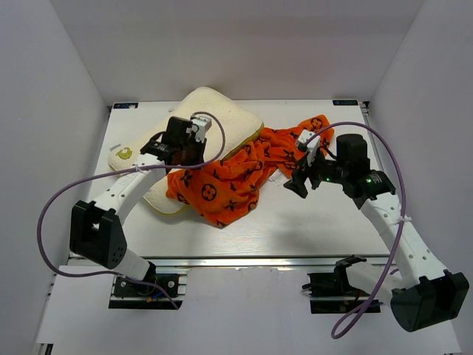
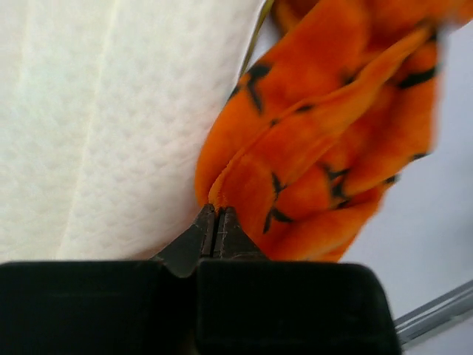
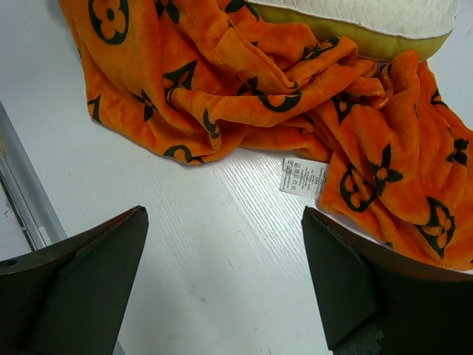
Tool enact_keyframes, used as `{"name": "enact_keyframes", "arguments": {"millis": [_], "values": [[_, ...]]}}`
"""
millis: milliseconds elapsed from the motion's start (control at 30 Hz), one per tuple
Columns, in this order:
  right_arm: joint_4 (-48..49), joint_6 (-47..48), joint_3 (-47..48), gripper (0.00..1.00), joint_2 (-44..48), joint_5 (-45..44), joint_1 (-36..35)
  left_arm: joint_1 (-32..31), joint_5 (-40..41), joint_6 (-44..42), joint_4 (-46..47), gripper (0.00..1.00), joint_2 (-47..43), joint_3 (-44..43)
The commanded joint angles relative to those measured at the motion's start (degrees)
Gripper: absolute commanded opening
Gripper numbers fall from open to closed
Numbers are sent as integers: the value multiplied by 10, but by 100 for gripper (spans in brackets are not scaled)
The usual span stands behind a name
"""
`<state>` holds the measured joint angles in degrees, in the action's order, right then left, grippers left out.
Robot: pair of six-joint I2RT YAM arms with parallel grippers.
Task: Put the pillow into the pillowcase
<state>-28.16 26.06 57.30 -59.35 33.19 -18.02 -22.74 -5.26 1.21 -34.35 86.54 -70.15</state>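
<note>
The pillowcase [image 1: 229, 181] is bunched beside the pillow and needs to get over toward the yellow logo end [image 1: 127, 155], so my left gripper will first pull the pillowcase's edge up and outward.
The cream-white foam pillow [image 1: 214, 118] lies at the back left of the table, its yellow logo [image 1: 124, 154] at the left end. The orange pillowcase [image 1: 229, 181] with black motifs lies crumpled against the pillow's right side and spreads right. My left gripper [image 1: 181, 157] is over the pillow, shut on an edge of the pillowcase [image 2: 295, 148], with the pillow [image 2: 111, 126] just to its left. My right gripper [image 1: 299, 183] is open and empty, above the bare table by the case's white tag [image 3: 303, 177]. The pillow's yellow band [image 3: 347, 37] shows behind the fabric.
White walls enclose the table [image 1: 310, 222] at the back and sides. The metal rail of the table's front edge [image 1: 236, 260] runs along the bottom. Purple cables loop from both arms.
</note>
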Motion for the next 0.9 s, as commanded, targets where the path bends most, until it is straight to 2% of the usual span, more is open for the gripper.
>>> {"name": "enact_keyframes", "arguments": {"millis": [0, 133, 267, 333, 467, 533, 633, 867], "values": [[27, -4, -2, 89, 6, -12, 1, -3, -64, 47, 61, 0, -63, -71], [50, -23, 2, 89, -5, -41, 1, -3, -73, 96, 117, 0, -58, -152], [81, -39, 4, 89, -15, -76, 1, -2, -43, 142, 189, 0, -42, -214], [92, -43, 6, 89, -18, -83, 2, -2, -23, 151, 193, 0, -19, -255], [114, -54, 13, 90, -23, -102, 1, -1, 44, 151, 129, 0, 48, -360], [127, -65, 15, 89, -25, -112, 1, 0, 100, 150, 126, 0, 63, -380], [140, -73, 14, 89, -26, -124, 1, 5, 133, 150, 136, 0, 55, -380], [203, -100, 2, 89, -39, -242, 2, 52, 201, 138, 111, 0, 27, -380]]}}
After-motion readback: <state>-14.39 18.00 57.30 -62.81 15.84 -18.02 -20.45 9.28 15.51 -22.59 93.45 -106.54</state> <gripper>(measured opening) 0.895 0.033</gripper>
